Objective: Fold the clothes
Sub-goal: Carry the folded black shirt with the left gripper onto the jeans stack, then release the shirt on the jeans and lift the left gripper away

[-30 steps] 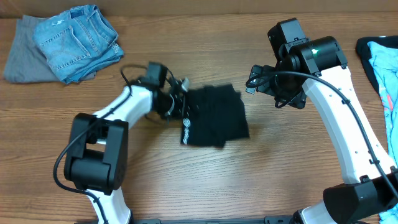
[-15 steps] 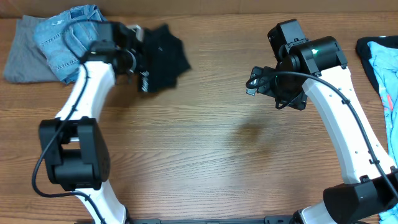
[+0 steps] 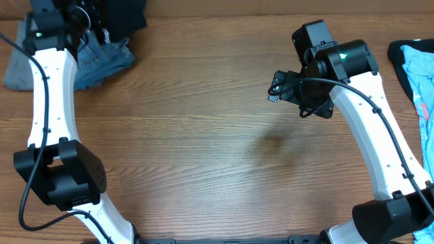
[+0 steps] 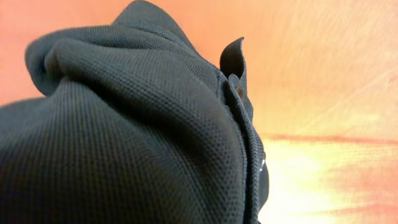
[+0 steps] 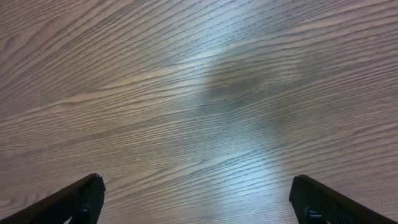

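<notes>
My left gripper carries the shirt [image 3: 127, 15] to the left in the overhead view next and comes down to release it onto the denim jeans [image 3: 98, 58], as it overhangs their edge.
The black shirt [image 3: 127, 15] is bunched at the far left edge of the table, above the denim pile. My left gripper [image 3: 89, 19] is right beside it and shut on it. In the left wrist view the black knit fabric [image 4: 137, 137] fills most of the frame and hides the fingers. My right gripper [image 3: 274, 89] is open and empty above bare wood in the middle right. In the right wrist view its two fingertips [image 5: 81, 198] stand far apart, with only table between them.
Light-blue denim jeans [image 3: 102, 55] lie on a grey cloth [image 3: 16, 68] at the far left corner, under my left arm. Light-blue and dark garments [image 3: 419, 64] lie at the right edge. The wooden table [image 3: 203, 149] spreads between the arms.
My left arm has swung the black shirt from the table's middle up and left to the far left corner over the jeans. The right arm has not moved.
</notes>
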You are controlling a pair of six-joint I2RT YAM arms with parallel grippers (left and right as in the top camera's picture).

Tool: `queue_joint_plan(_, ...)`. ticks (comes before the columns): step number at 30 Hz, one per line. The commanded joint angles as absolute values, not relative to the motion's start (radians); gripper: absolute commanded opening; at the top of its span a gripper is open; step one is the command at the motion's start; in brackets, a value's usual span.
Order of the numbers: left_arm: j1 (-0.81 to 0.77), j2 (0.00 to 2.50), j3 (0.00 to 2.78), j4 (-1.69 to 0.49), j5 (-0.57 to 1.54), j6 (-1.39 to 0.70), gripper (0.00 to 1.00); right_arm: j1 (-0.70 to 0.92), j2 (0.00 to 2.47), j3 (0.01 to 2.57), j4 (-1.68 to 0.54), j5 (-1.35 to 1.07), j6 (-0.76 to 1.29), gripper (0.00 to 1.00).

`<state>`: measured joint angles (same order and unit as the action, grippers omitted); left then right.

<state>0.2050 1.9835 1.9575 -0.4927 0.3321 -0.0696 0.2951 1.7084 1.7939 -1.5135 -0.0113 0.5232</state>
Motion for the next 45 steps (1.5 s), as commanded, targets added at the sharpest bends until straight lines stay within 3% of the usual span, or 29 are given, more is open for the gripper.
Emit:
queue_joint_plan(1, 0.228, 1.976, 2.023, -0.483, 0.340, -0.040, 0.10, 0.292, 1.705, 1.793, -1.520, -0.002, 0.531, 0.99)
queue_joint_plan(11, 0.292, 2.146, 2.023, -0.446, 0.302, -0.020, 0.13, 0.292, 1.705, 1.793, -1.557, -0.001, 0.530, 0.99)
queue_joint_plan(19, 0.427, 2.331, 2.023, -0.464, 0.255, -0.060, 0.29, 0.292, 1.705, 1.793, -1.568, -0.001, 0.530, 1.00)
queue_joint_plan(24, 0.500, 2.361, 2.023, -0.491, 0.234, -0.059, 0.30, 0.292, 1.705, 1.793, -1.571, -0.001, 0.530, 1.00)
queue_joint_plan(25, 0.511, 2.360, 2.024, -0.491, 0.238, -0.059, 0.36, 0.292, 1.705, 1.793, -1.572, -0.001, 0.531, 1.00)
queue_joint_plan(27, 0.530, 2.355, 2.036, -0.500, 0.261, -0.059, 0.71, 0.292, 1.705, 1.793, -1.573, -0.001, 0.531, 1.00)
queue_joint_plan(28, 0.533, 2.354, 2.044, -0.505, 0.263, -0.060, 0.77, 0.292, 1.705, 1.793, -1.573, -0.001, 0.531, 1.00)
queue_joint_plan(30, 0.536, 2.351, 2.067, -0.525, 0.263, -0.060, 0.99, 0.292, 1.705, 1.793, -1.573, -0.002, 0.531, 1.00)
queue_joint_plan(38, 0.512, 2.341, 2.240, -0.646, 0.268, -0.117, 1.00, 0.292, 1.705, 1.793, -1.573, -0.002, 0.546, 1.00)
queue_joint_plan(43, 0.480, 2.339, 2.364, -0.721, 0.424, -0.138, 1.00, 0.293, 1.705, 1.793, -1.573, -0.002, 0.546, 1.00)
queue_joint_plan(45, 0.462, 2.339, 2.366, -0.727, 0.467, -0.138, 0.87, 0.292, 1.705, 1.793, -1.570, -0.002, 0.546, 1.00)
